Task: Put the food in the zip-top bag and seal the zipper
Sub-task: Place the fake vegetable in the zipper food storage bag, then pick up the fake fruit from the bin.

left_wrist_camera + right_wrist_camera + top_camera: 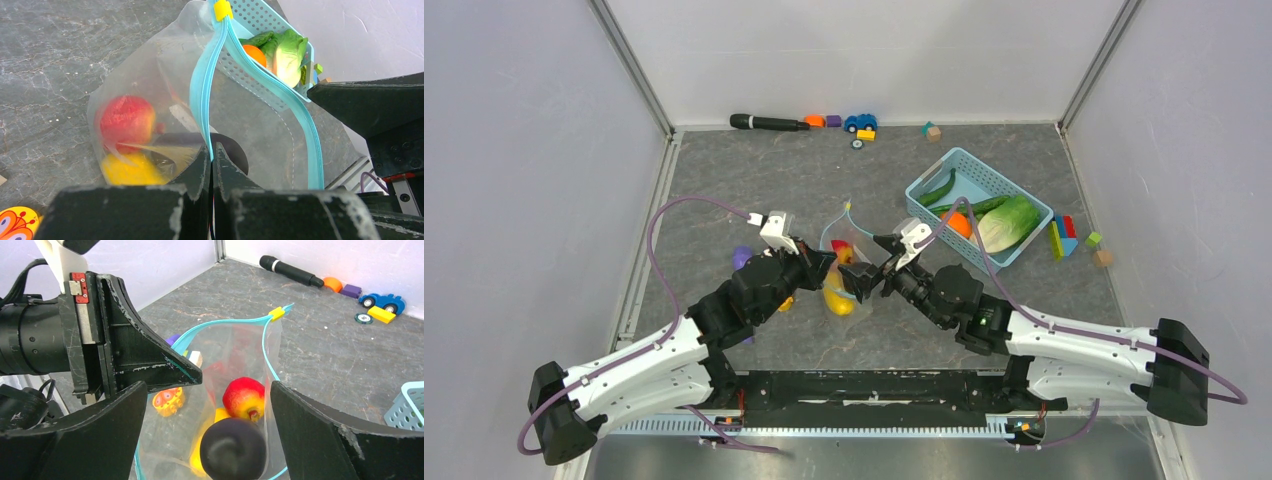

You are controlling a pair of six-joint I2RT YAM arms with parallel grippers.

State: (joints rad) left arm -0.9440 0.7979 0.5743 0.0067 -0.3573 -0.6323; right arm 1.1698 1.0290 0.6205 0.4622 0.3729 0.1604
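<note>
Next, my right gripper will swing outward to its right in the top view and lower open fingers around the sides of the orange (959, 222), which is still unbagged.
My left gripper (212, 147) is shut on the teal zipper (202, 95) of the clear zip-top bag (150, 65) and holds its mouth up and apart. The bag (849, 265) hangs at the table's middle between both arms. Inside it lie a red round fruit (243, 397) and a yellow mango (220, 415). A dark purple eggplant (232, 450) sits in the bag's mouth between the wide-open fingers of my right gripper (209, 385), touching neither one. Lettuce (1009, 222), an orange (959, 222), two cucumbers and a long green pepper (939, 188) lie in the light-blue basket (929, 180).
The basket stands at the back right, with coloured blocks (1064, 238) beside it. A black microphone (769, 122) and a toy car (860, 122) lie along the back wall. A yellow butterfly toy (168, 401) rests on the table under the left arm.
</note>
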